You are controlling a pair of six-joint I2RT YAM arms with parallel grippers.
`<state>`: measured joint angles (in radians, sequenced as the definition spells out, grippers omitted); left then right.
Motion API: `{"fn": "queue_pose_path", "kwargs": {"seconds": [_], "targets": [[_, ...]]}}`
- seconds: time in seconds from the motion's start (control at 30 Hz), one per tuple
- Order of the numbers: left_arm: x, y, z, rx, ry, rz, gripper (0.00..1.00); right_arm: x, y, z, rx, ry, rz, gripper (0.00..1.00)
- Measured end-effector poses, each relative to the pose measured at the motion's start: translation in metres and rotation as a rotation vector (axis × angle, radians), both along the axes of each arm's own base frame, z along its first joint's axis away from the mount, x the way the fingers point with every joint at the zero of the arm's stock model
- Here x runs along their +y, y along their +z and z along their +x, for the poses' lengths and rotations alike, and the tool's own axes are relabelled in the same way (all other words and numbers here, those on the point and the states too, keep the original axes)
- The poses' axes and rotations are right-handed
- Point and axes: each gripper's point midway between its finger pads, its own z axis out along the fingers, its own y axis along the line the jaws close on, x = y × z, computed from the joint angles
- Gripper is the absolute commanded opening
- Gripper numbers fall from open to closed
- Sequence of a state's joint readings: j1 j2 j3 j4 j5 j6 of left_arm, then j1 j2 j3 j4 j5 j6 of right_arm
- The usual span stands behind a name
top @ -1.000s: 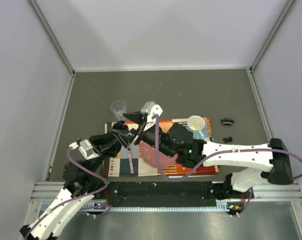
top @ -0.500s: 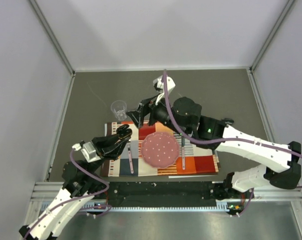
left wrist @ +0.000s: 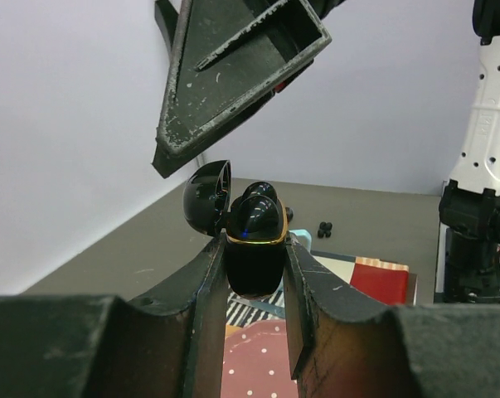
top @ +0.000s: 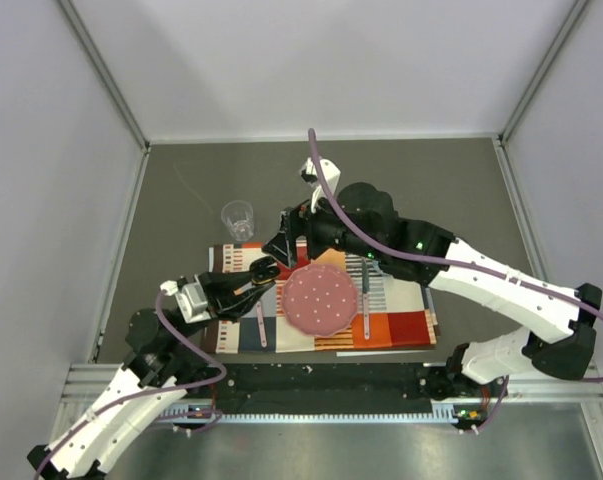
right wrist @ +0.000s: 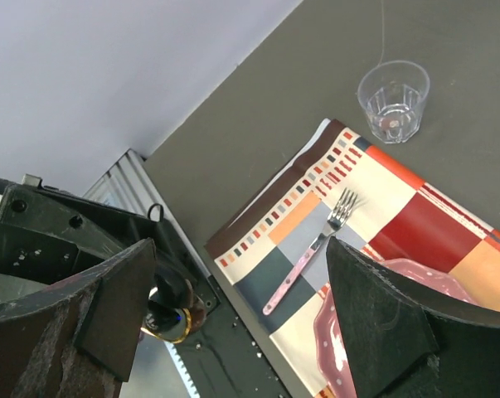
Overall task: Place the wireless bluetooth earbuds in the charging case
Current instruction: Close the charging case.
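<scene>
The left gripper carries the charging case (left wrist: 254, 253) outward past the placemat's far edge next, then down to release it on the grey tabletop, because the plate occupies the mat.
My left gripper (left wrist: 255, 249) is shut on the charging case (left wrist: 254, 253), a black case with a gold rim and a blue light, held upright above the placemat. Its lid (left wrist: 206, 197) hangs open to the left. A glossy black rounded shape sits in its top; I cannot tell if it is a bud. The earbuds (left wrist: 324, 230), two tiny black buds, lie on the grey table far behind it. My right gripper (right wrist: 237, 274) is wide open and empty, hovering just above the case (right wrist: 171, 319). In the top view the left gripper (top: 262, 270) and the right gripper (top: 281, 238) nearly meet; the right arm hides the buds.
A patterned placemat (top: 391, 310) carries a pink dotted plate (top: 320, 299), a pink fork (top: 260, 325) and another utensil (top: 365, 300). A clear glass (top: 238, 214) stands behind the mat's left corner. The right arm stretches over the mat's back right part.
The right arm has lifted and stretched out over the mat's back right, now covering the mug and the buds. My left gripper has moved slightly right with the case.
</scene>
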<state>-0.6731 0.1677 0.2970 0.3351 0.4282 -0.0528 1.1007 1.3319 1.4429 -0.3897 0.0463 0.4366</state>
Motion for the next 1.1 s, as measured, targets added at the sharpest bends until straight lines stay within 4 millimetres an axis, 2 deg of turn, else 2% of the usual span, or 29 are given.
{"fn": "queue_pose_path", "kwargs": {"seconds": [0.27, 0.6, 0.87, 1.0, 1.1], "targets": [[-0.007, -0.008, 0.002, 0.013, -0.021, 0.034, 0.00, 0.009, -0.014, -0.005, 0.046, 0.040, -0.032, 0.83], [-0.006, -0.014, 0.007, 0.083, -0.010, 0.024, 0.00, 0.003, -0.022, -0.009, 0.064, 0.051, -0.016, 0.82], [-0.007, -0.013, 0.025, 0.162, 0.047, -0.001, 0.00, -0.025, -0.047, -0.023, 0.093, 0.038, -0.060, 0.86], [-0.010, -0.005, 0.035, 0.216, 0.060, -0.014, 0.00, -0.047, -0.058, -0.010, 0.088, -0.092, -0.076, 0.88], [-0.014, 0.003, 0.046, 0.282, 0.080, -0.009, 0.00, -0.078, -0.060, 0.005, 0.103, -0.233, -0.057, 0.88]]}}
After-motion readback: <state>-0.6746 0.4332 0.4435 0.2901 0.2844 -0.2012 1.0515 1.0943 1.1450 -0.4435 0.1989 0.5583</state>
